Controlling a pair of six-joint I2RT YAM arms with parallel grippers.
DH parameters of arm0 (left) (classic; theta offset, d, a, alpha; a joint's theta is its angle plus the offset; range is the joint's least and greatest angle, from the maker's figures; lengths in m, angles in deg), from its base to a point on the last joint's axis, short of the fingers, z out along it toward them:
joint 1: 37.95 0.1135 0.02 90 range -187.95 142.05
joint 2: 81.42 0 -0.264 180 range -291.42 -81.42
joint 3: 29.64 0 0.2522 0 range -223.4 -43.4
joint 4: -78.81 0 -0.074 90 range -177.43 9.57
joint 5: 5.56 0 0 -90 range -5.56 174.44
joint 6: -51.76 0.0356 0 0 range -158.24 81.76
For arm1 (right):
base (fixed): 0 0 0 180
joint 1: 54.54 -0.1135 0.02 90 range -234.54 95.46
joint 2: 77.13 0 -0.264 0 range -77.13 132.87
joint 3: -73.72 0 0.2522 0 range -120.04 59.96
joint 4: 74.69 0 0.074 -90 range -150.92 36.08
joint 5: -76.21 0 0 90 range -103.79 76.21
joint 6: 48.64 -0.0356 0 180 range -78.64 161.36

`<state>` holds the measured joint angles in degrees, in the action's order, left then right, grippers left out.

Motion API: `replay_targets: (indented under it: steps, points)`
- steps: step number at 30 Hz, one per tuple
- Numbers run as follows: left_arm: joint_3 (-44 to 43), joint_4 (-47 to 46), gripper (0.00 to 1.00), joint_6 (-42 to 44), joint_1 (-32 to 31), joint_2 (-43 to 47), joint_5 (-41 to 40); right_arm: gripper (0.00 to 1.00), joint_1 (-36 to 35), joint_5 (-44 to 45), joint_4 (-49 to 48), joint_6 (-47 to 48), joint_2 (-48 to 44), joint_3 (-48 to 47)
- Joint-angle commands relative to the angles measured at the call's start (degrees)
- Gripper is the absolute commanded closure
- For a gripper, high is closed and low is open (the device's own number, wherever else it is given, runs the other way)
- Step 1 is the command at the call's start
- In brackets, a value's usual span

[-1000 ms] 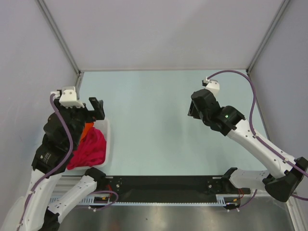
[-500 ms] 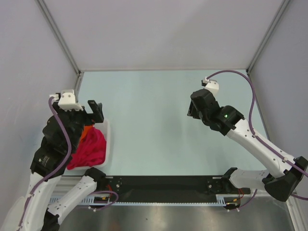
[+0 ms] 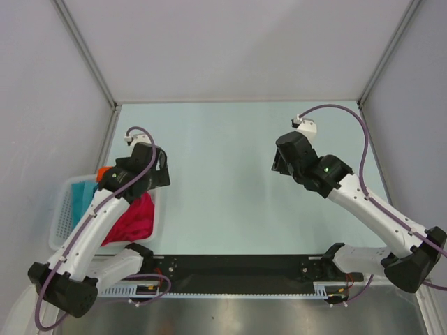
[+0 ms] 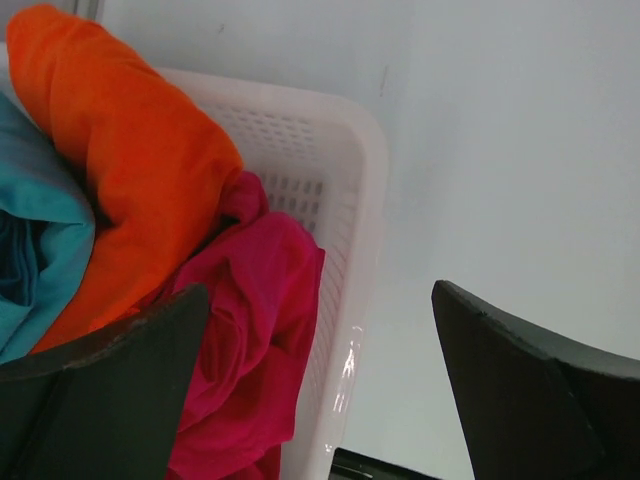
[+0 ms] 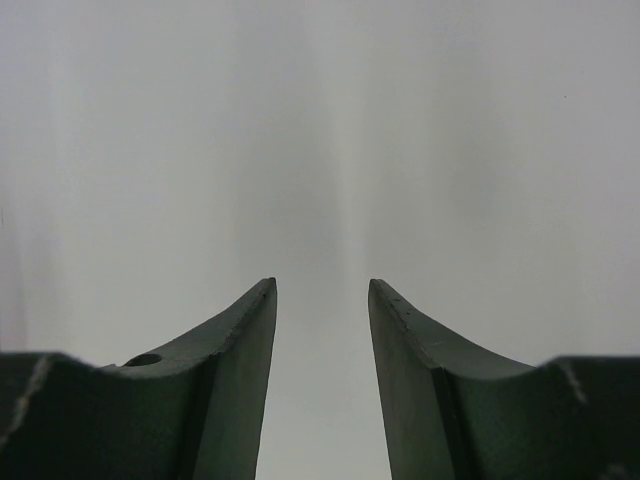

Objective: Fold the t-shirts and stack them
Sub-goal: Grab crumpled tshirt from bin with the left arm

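I will move my left gripper over and down next, onto the crimson t-shirt's fold [image 3: 144, 201] [image 4: 262, 275] below, to the gripper's left in the wrist view, because one finger is hanging outside the basket's rim.
The t-shirts lie bunched in a white slotted basket [image 3: 64, 209] at the table's left edge. They are a crimson one [image 3: 134, 218], a teal one [image 3: 86, 193] and an orange one [image 3: 103, 172]. The left wrist view shows the orange shirt [image 4: 130, 170] beside the teal [image 4: 35, 230], with the crimson [image 4: 250, 330] against the basket's rim [image 4: 350, 200]. My left gripper [image 3: 155, 171] hangs open over the basket's right rim, one finger [image 4: 100, 390] above the crimson cloth, holding nothing. My right gripper [image 3: 279, 162] is open above the bare table, nothing between its fingers [image 5: 240, 350].
Pale blue table top [image 3: 223, 174] spreads between the arms, with grey walls behind and at both sides. A black rail [image 3: 237, 269] with the arm bases runs along the near edge.
My left arm has swung down and turned, its gripper now low over the basket's right rim, uncovering the basket with the teal and orange shirts. The right arm has barely moved.
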<state>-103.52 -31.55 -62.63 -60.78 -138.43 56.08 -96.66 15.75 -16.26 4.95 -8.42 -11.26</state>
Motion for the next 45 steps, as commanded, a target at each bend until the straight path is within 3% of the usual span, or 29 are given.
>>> replay_targets:
  steps: [1, 6, 20, 26, 31, 32, 35, 41, 42, 44, 45]
  points:
    - [-1.1, 6.7, 0.00, -9.3, 2.2, -4.0, -3.4, 0.52, 0.7, 1.6, -0.2, -0.1, -3.0, 1.6]
    - [-1.2, 10.6, 0.00, -13.9, 3.7, -7.4, -5.9, 0.52, 1.4, 1.0, -0.9, -0.1, -3.7, 3.7]
    - [4.5, 12.2, 0.02, -20.4, 6.8, -5.6, -2.1, 0.52, 3.7, -0.8, -3.1, 0.2, -6.4, 8.5]
    - [5.1, 10.5, 0.14, -19.3, 7.1, -2.2, 0.4, 0.52, 4.9, -2.1, -4.1, 0.4, -7.7, 10.1]
    - [4.7, 9.8, 0.32, -17.5, 7.2, -2.1, 1.4, 0.52, 5.3, -2.6, -4.3, 0.6, -7.6, 10.0]
    - [4.6, 9.8, 0.32, -17.1, 7.3, -2.5, 1.4, 0.52, 5.4, -2.6, -4.4, 0.6, -7.8, 10.0]
    - [4.2, 10.8, 0.19, -16.1, 7.3, -4.2, 0.3, 0.52, 5.5, -2.8, -4.6, 0.6, -7.8, 10.0]
    - [3.6, 12.4, 0.15, -17.1, 8.2, -5.6, -0.6, 0.52, 5.6, -3.3, -4.7, 0.6, -7.8, 10.0]
    - [3.4, 12.4, 0.19, -16.8, 8.8, -5.0, -0.5, 0.52, 5.7, -3.1, -4.6, 0.9, -7.8, 10.0]
    - [3.6, 11.9, 0.41, -16.4, 11.5, -3.6, 0.7, 0.52, 5.9, -2.9, -4.3, 1.2, -8.1, 9.9]
    - [3.7, 11.1, 0.45, -15.4, 12.7, -2.2, 1.3, 0.52, 6.1, -3.0, -4.4, 1.4, -8.4, 9.9]
